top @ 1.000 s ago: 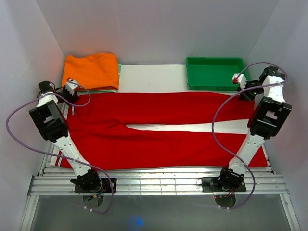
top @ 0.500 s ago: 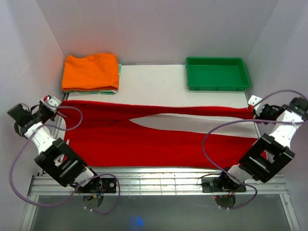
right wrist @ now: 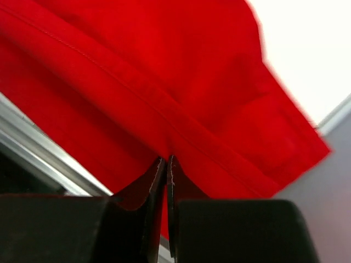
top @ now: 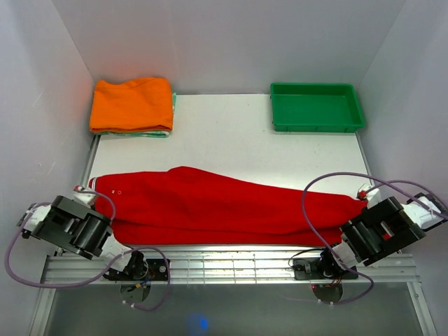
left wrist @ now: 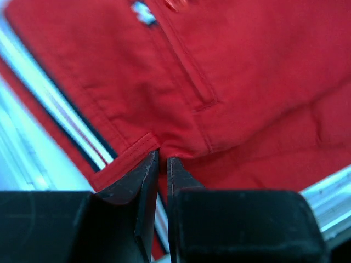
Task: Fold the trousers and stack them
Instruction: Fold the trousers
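The left gripper carries the trousers' waist end (top: 101,203) outward over the tabletop next, then releases it, since the trousers (top: 224,206) lie stretched out close against the near bar.
The red trousers (top: 224,206) lie folded lengthwise, leg over leg, in a long band across the near part of the white table. My left gripper (top: 85,190) is shut on the waistband corner at the left end; the left wrist view shows the fingers pinching red cloth (left wrist: 219,82) beside a pocket seam. My right gripper (top: 364,194) is shut on the leg cuffs at the right end; the right wrist view shows red cloth (right wrist: 164,82) between the fingers. Both arms are low at the near edge.
A folded orange garment (top: 131,103) lies on a green one at the back left. A green tray (top: 316,106) stands at the back right. The metal rail frame (top: 224,264) runs along the near edge. White walls close in both sides.
Both grippers pulled the far edge of the trousers toward the near edge, folding one leg over the other. The split between the legs has closed.
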Available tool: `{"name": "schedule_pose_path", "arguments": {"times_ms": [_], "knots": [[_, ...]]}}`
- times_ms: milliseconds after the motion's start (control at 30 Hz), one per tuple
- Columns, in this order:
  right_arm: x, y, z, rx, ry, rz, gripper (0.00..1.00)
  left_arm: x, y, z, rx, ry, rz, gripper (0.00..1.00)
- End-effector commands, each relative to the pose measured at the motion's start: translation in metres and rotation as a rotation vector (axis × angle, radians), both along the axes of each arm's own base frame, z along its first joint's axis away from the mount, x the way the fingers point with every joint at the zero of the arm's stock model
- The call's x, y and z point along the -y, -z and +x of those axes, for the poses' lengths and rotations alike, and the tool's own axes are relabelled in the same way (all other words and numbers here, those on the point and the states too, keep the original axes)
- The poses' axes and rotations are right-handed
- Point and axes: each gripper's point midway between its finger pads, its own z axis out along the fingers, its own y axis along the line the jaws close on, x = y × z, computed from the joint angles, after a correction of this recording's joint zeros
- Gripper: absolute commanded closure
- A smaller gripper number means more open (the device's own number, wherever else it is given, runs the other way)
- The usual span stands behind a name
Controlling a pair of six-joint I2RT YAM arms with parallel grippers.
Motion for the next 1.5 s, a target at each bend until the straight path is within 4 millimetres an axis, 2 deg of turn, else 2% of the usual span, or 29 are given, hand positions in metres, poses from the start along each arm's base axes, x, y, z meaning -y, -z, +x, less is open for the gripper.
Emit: {"name": "schedule_pose_path", "arguments": {"times_ms": [0, 67, 100, 167, 200, 300, 333, 367, 433, 467, 500, 600, 733, 767, 800, 833, 867, 900, 967, 1000, 1033, 1100, 1133, 1167, 1200, 1233, 1267, 1367, 1467], "knots": [[0.02, 0.026, -0.003, 0.097, -0.626, -0.38, 0.92, 0.001, 0.033, -0.024, -0.064, 0.331, 0.378, 1.0], [0.009, 0.045, -0.013, 0.06, -0.652, -0.366, 0.92, -0.006, 0.057, -0.028, -0.145, 0.358, 0.474, 1.0], [0.015, 0.051, -0.011, 0.048, -0.645, -0.398, 0.92, -0.011, 0.064, -0.027, -0.175, 0.347, 0.495, 1.0], [0.007, 0.067, -0.011, 0.016, -0.65, -0.379, 0.92, -0.005, 0.077, -0.023, -0.253, 0.363, 0.471, 1.0], [0.008, 0.069, -0.008, 0.007, -0.639, -0.378, 0.92, -0.01, 0.08, -0.016, -0.286, 0.292, 0.446, 1.0], [0.015, 0.074, 0.021, -0.032, -0.55, -0.362, 0.92, -0.02, 0.083, 0.018, -0.315, 0.238, 0.407, 1.0], [0.018, 0.075, 0.03, -0.06, -0.473, -0.344, 0.92, -0.022, 0.084, 0.026, -0.353, 0.159, 0.352, 1.0], [0.023, 0.07, 0.049, -0.055, -0.478, -0.342, 0.92, -0.031, 0.082, 0.048, -0.354, 0.141, 0.342, 1.0], [0.023, 0.062, 0.068, -0.051, -0.41, -0.289, 0.92, -0.04, 0.077, 0.071, -0.364, 0.045, 0.278, 1.0], [0.029, 0.052, 0.088, -0.028, -0.403, -0.299, 0.92, -0.052, 0.065, 0.092, -0.336, 0.025, 0.294, 1.0], [0.031, 0.046, 0.095, -0.017, -0.39, -0.294, 0.92, -0.05, 0.066, 0.098, -0.339, 0.019, 0.258, 1.0], [0.029, 0.028, 0.105, 0.016, -0.399, -0.272, 0.92, -0.057, 0.05, 0.114, -0.286, 0.031, 0.279, 1.0], [0.02, 0.022, 0.095, 0.032, -0.452, -0.295, 0.92, -0.056, 0.035, 0.121, -0.252, 0.08, 0.283, 1.0], [0.018, 0.02, 0.092, 0.037, -0.469, -0.317, 0.9, -0.053, 0.031, 0.121, -0.24, 0.115, 0.284, 1.0], [0.018, 0.021, 0.09, 0.039, -0.484, -0.337, 0.81, -0.043, 0.028, 0.114, -0.256, 0.14, 0.253, 1.0], [0.015, 0.026, 0.082, 0.02, -0.494, -0.339, 0.72, -0.04, 0.018, 0.116, -0.23, 0.149, 0.251, 0.92], [0.017, 0.021, 0.081, 0.028, -0.496, -0.368, 0.47, -0.038, 0.012, 0.115, -0.218, 0.153, 0.247, 0.82], [0.018, 0.018, 0.08, 0.032, -0.486, -0.374, 0.38, -0.03, 0.006, 0.108, -0.22, 0.165, 0.22, 0.7], [0.03, -0.002, 0.082, 0.083, -0.44, -0.403, 0.24, -0.03, -0.02, 0.106, -0.143, 0.163, 0.206, 0.56], [0.031, -0.009, 0.08, 0.088, -0.44, -0.396, 0.23, -0.026, -0.028, 0.102, -0.134, 0.167, 0.185, 0.35], [0.042, -0.028, 0.085, 0.12, -0.414, -0.421, 0.22, -0.034, -0.044, 0.102, -0.105, 0.148, 0.193, 0.32], [0.049, -0.046, 0.088, 0.133, -0.38, -0.412, 0.21, -0.027, -0.064, 0.098, -0.084, 0.138, 0.154, 0.23], [0.047, -0.048, 0.084, 0.097, -0.329, -0.35, 0.21, -0.03, -0.073, 0.098, -0.083, 0.102, 0.138, 0.11], [0.058, -0.067, 0.093, 0.108, -0.282, -0.363, 0.21, -0.034, -0.088, 0.102, -0.072, 0.071, 0.134, 0.07], [0.061, -0.074, 0.095, 0.096, -0.238, -0.336, 0.21, -0.035, -0.093, 0.101, -0.098, 0.009, 0.082, 0.05], [0.055, -0.068, 0.088, 0.023, -0.148, -0.227, 0.21, -0.038, -0.099, 0.102, -0.102, -0.031, 0.061, 0.03], [0.062, -0.081, 0.094, 0.014, -0.093, -0.213, 0.22, -0.045, -0.106, 0.106, -0.1, -0.074, 0.055, 0.02], [0.054, -0.072, 0.085, -0.141, 0.151, -0.013, 0.28, -0.054, -0.1, 0.103, -0.181, -0.21, -0.005, 0.02], [0.053, -0.062, 0.08, -0.234, 0.402, 0.136, 0.32, -0.075, -0.084, 0.108, -0.234, -0.36, -0.031, 0.02]]}}
